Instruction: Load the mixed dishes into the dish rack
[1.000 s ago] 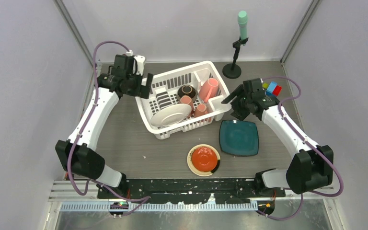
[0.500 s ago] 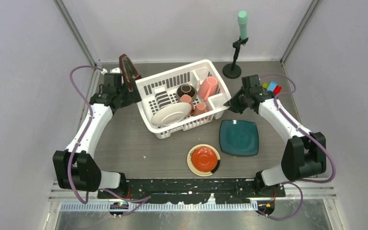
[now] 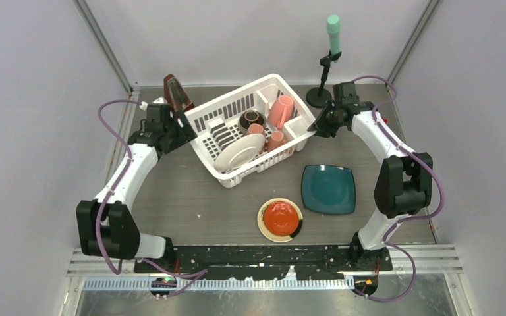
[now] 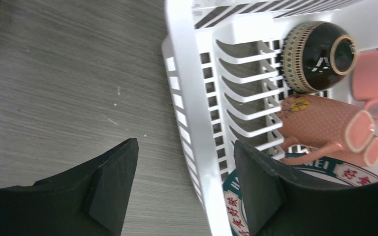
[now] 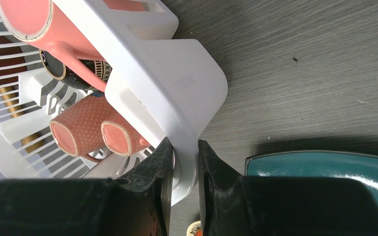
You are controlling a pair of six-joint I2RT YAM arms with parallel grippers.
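The rack (image 3: 234,108) still sits crooked. Next I will swing the rack's corner rim in my right gripper outward over the tabletop beside the black stand and let go of it there.
The white dish rack (image 3: 234,108) sits askew at the back middle of the table. In it lie a teal-rimmed white plate (image 3: 240,153), a brown bowl (image 3: 250,120) and pink mugs (image 3: 280,110). My left gripper (image 3: 182,129) is open astride the rack's left rim (image 4: 197,142), one finger outside and one inside. My right gripper (image 3: 312,129) is shut on the rack's right corner rim (image 5: 184,162), beside the mugs (image 5: 78,132). A cream plate with a red centre (image 3: 281,218) and a square teal plate (image 3: 329,189) lie on the table in front.
A black stand (image 3: 319,97) with a green-topped rod (image 3: 333,26) rises at the back right, close behind my right arm. A dark reddish object (image 3: 174,92) stands at the back left behind my left gripper. Grey walls close in on both sides.
My right gripper has shut on the rack's corner and swung toward the back. The rack has turned and shifted back. My left gripper has come down over the left rim and narrowed somewhat.
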